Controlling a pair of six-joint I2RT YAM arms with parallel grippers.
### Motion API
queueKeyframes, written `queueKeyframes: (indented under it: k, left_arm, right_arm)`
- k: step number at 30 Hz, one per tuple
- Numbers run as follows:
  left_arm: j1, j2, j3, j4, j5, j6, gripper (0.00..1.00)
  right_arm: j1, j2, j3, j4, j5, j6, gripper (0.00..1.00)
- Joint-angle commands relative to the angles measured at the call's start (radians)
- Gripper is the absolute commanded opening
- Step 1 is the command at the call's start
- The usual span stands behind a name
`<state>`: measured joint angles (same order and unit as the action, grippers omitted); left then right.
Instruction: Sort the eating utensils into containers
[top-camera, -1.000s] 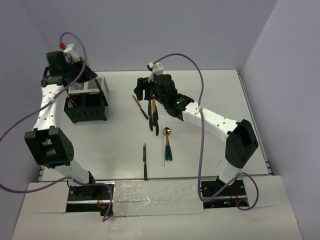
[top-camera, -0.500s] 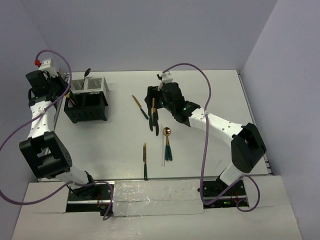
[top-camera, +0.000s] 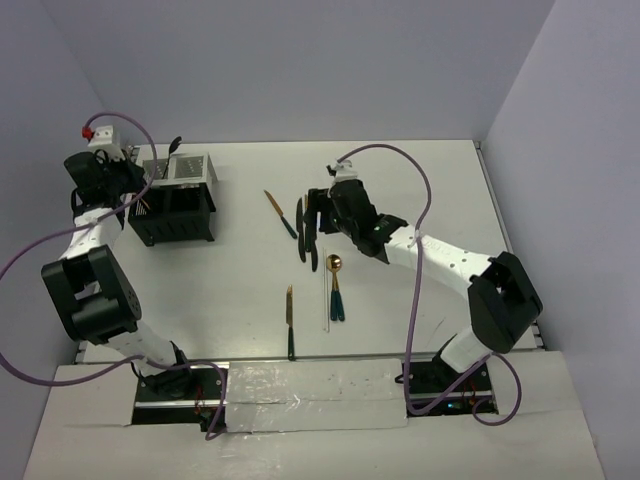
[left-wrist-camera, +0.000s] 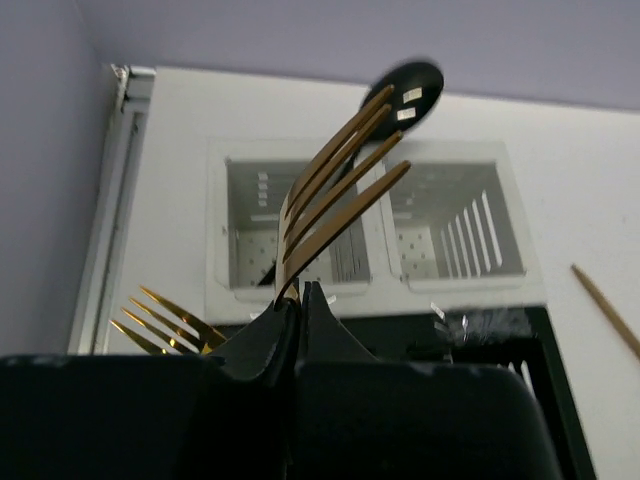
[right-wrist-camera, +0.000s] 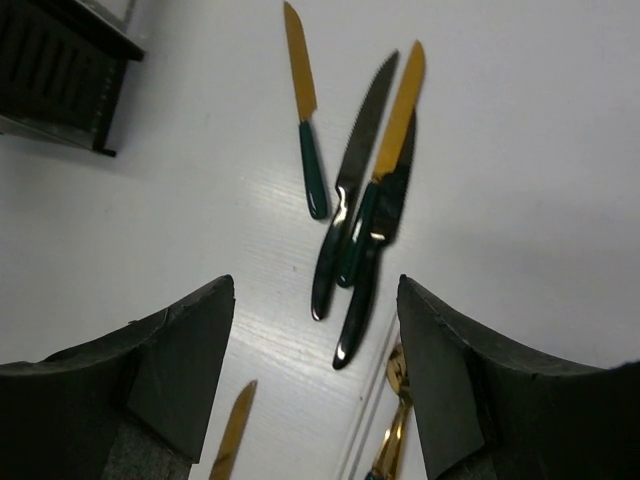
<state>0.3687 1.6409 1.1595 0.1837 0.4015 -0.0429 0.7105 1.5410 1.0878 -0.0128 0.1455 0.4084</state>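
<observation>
My right gripper moves back and lowers onto the gold spoon's green handle farther from the white stick next, because that handle lies with open tabletop beside it.
My left gripper (left-wrist-camera: 298, 290) is shut on a gold fork (left-wrist-camera: 340, 175) whose tines point up over the black caddy (left-wrist-camera: 378, 295). In the top view this gripper (top-camera: 120, 172) is at the caddy's (top-camera: 178, 215) left side. A dark spoon (left-wrist-camera: 405, 85) stands in a back compartment, and a second gold fork (left-wrist-camera: 170, 320) shows at the lower left. My right gripper (right-wrist-camera: 315, 330) is open and empty above the table. Ahead of it lie a gold knife with a green handle (right-wrist-camera: 305, 120) and a cluster of three knives (right-wrist-camera: 365, 230). In the top view it (top-camera: 322, 212) hovers beside those knives (top-camera: 305, 240).
A gold spoon with a green handle (top-camera: 335, 285), a thin white stick (top-camera: 326, 300) and another gold knife (top-camera: 290, 320) lie nearer the arm bases. The spoon (right-wrist-camera: 397, 400) and that knife's blade (right-wrist-camera: 232, 430) show by my right fingers. Walls enclose the table on the left, back and right.
My left gripper drew back from over the caddy to its left side, uncovering the dark spoon. My right gripper shifted right and nearer, off the knife cluster.
</observation>
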Motion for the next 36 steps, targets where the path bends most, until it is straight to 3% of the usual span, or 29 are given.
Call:
queueKeyframes:
  k: [1,4,5,8,11,17,25,36]
  left_arm:
    - [0.01,-0.015,-0.085,0.07,0.075,0.073,0.0]
    - [0.024,-0.036,-0.153,0.098,0.088,0.081,0.14]
    - [0.032,-0.039,-0.156,0.099,0.088,0.071,0.28]
    - [0.039,-0.039,-0.129,0.06,0.086,0.052,0.47]
    - [0.041,-0.052,-0.09,0.01,0.074,-0.001,0.54]
    - [0.041,-0.068,0.049,-0.225,0.007,-0.083,0.6]
    - [0.022,-0.133,0.178,-0.559,-0.056,-0.041,0.62]
    - [0.006,-0.196,0.181,-0.655,-0.099,-0.069,0.61]
  right_arm:
    - [-0.005,-0.061,-0.019,-0.137,0.049,0.036,0.73]
    - [-0.005,-0.076,-0.038,-0.228,0.025,0.046,0.7]
    - [-0.003,-0.081,-0.043,-0.248,0.017,0.047,0.68]
    - [-0.003,-0.099,-0.077,-0.308,-0.009,0.052,0.68]
    - [-0.003,-0.108,-0.094,-0.357,-0.026,0.055,0.66]
    - [-0.002,-0.107,-0.144,-0.418,-0.07,0.079,0.49]
    - [0.007,-0.09,-0.206,-0.41,-0.197,0.069,0.37]
    - [0.043,0.022,-0.181,-0.457,-0.202,0.101,0.34]
